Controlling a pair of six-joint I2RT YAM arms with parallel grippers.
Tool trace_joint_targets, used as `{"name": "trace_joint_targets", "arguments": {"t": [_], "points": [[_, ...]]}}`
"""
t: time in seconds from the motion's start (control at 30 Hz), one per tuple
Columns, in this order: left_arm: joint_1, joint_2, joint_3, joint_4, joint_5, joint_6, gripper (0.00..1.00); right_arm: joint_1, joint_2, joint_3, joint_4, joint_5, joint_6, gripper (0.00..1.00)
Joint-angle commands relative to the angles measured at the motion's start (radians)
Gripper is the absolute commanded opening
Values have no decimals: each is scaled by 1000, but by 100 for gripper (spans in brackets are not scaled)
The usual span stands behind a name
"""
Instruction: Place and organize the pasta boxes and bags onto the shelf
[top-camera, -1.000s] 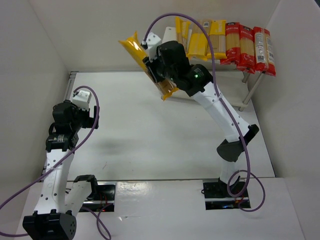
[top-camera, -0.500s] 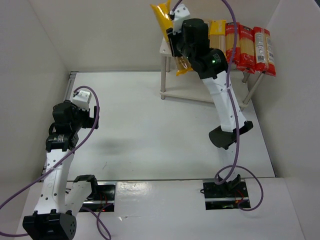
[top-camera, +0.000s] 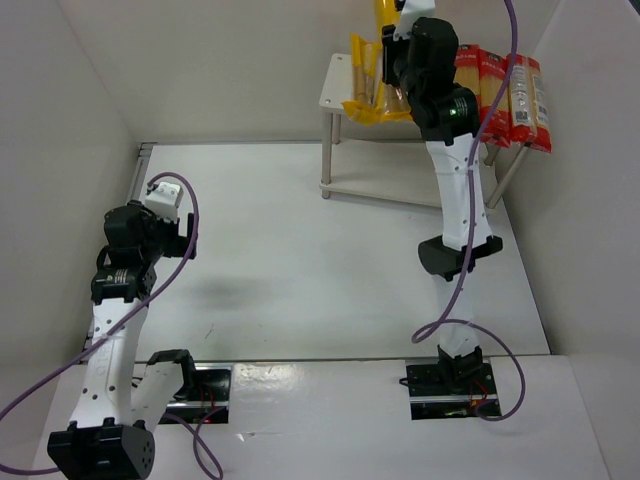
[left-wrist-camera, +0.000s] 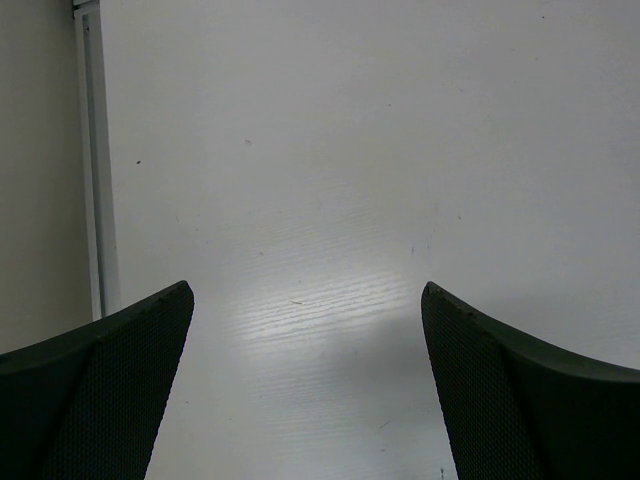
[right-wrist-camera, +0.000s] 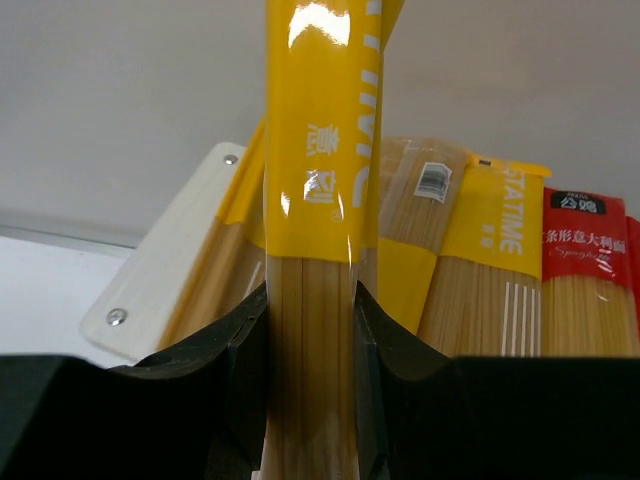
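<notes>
The packet in my right gripper goes down among the yellow packets on the top board next, toward the shelf's bare end, as it still stands above them.
My right gripper (right-wrist-camera: 311, 340) is shut on a yellow spaghetti packet (right-wrist-camera: 318, 180), held above the left part of the white shelf (top-camera: 335, 80). In the top view the gripper (top-camera: 392, 62) is over the shelf's top board, the packet (top-camera: 383, 14) sticking up past the frame's top edge. Yellow packets (top-camera: 362, 80) lie on the shelf's left part and red packets (top-camera: 510, 90) on its right. In the right wrist view yellow packets (right-wrist-camera: 480, 270) and a red one (right-wrist-camera: 590, 280) lie behind the held one. My left gripper (left-wrist-camera: 305, 300) is open and empty above bare table at the left.
White walls close the table on the left, back and right. The shelf's lower board (top-camera: 400, 185) shows below the top one. A metal strip (left-wrist-camera: 95, 170) runs along the table's left edge. Purple cables hang from both arms.
My right arm has swung the yellow packet right and back, from left of the shelf to above its top board. The left arm has not moved.
</notes>
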Motion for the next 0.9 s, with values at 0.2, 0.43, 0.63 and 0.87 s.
{"name": "trace_joint_targets", "arguments": {"t": [0.2,0.43,0.63,0.87], "points": [[28,-4,-6,14,40,20,100,-65,116,101,212,-14,85,0],[38,14,-6,4,49,20,100,-65,162,101,243,9,153,0],[38,14,-6,4,49,20,100,-65,193,101,216,45,202,0],[38,14,-6,4,49,20,100,-25,202,101,197,205,254,0]]}}
